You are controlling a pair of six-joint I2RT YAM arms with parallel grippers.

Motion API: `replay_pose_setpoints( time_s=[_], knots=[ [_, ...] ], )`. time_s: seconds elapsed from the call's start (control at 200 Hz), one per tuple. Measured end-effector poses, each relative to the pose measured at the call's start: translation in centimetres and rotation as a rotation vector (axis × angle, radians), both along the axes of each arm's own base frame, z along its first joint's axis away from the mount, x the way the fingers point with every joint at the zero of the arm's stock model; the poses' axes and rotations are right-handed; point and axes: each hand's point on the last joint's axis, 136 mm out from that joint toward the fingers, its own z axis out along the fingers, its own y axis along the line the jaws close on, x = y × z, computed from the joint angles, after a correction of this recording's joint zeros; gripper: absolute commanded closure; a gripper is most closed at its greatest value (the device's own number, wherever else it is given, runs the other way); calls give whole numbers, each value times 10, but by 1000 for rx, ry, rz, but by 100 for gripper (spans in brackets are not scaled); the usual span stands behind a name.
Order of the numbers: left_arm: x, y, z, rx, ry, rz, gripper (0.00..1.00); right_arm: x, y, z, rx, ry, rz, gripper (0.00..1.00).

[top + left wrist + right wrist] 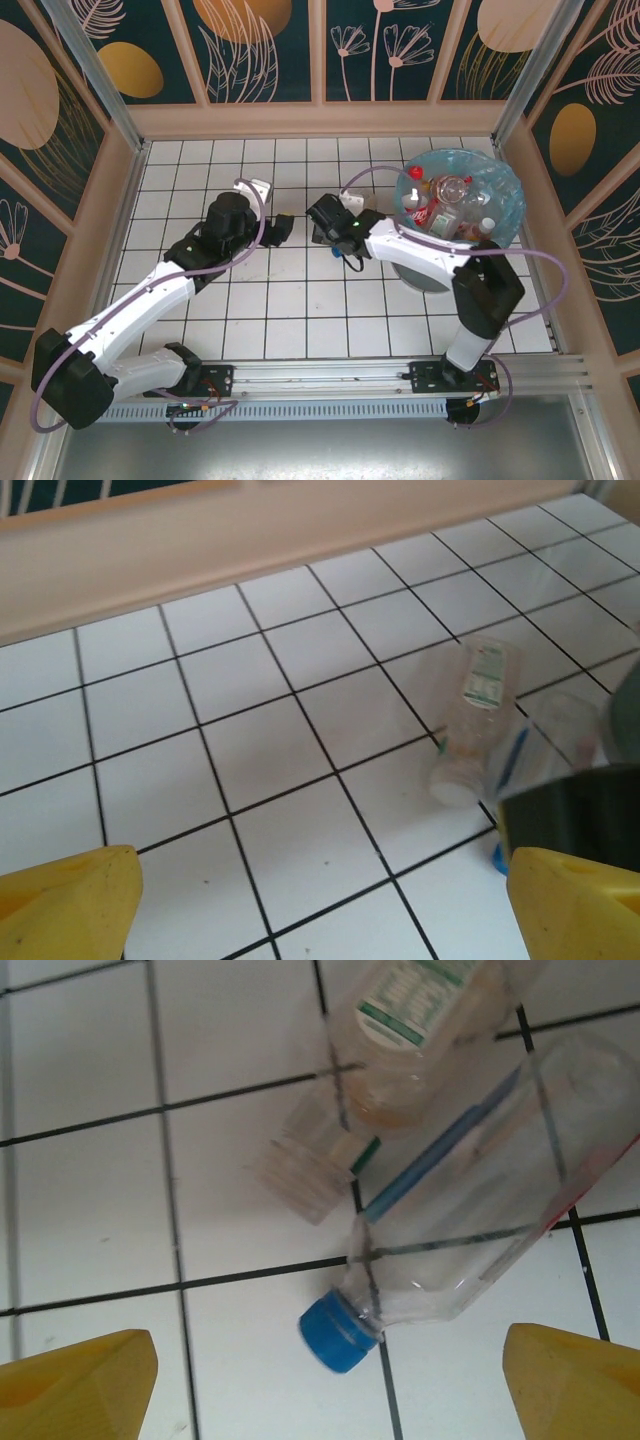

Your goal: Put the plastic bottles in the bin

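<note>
I will next lower the fingers of my right gripper past the blue cap of the nearer bottle and close them around that bottle's clear body.
Two clear plastic bottles lie on their sides on the white tiles, touching. One has a blue cap (338,1332) and a blue stripe; the other bottle (405,1035) has a pale cap and a green-and-white label. My right gripper (325,1390) hovers over them, open, with the blue cap between its yellow fingertips (80,1385). My left gripper (320,920) is open and empty, with the pale-capped bottle (470,715) ahead to its right. In the top view the left gripper (283,228) and right gripper (318,222) face each other mid-table. The bin (505,190) holds several bottles (440,200).
The bin stands at the back right beside the right arm's elbow (487,285). A beige wall (250,535) borders the tiled floor at the back. The right gripper's dark body (580,805) sits at the right edge of the left wrist view.
</note>
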Motion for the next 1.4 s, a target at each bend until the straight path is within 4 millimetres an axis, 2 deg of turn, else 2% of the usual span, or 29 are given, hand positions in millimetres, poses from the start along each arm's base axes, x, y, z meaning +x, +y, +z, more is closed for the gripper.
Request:
replay_pose_setpoints(
  time_s=[0.16, 0.265, 0.4, 0.52, 0.611, 0.861, 1.061, 1.401],
  knots=[
    [-14, -23, -5, -20, 34, -160, 8, 7, -12, -36, -53, 51, -88, 9],
    [-29, -42, -18, -13, 83, -296, 8, 9, -20, -43, -53, 58, -122, 9],
    [-62, -65, -32, 20, 96, -488, 6, 18, -28, -45, -34, 47, -158, 10],
    [-92, -70, -38, 30, 63, -617, 5, 24, -34, -52, -30, 46, -178, 11],
    [-104, -67, -30, 23, 5, -667, 4, 25, -38, -59, -30, 51, -191, 14],
    [-110, -67, 7, -8, -163, -705, 4, 23, -47, -71, -38, 59, -207, 19],
    [-108, -67, 10, -6, -189, -704, 4, 22, -60, -79, -66, 60, -225, 22],
    [-105, -64, 16, -4, -219, -677, 6, 23, -52, -74, -95, 20, -183, 45]
  ],
)
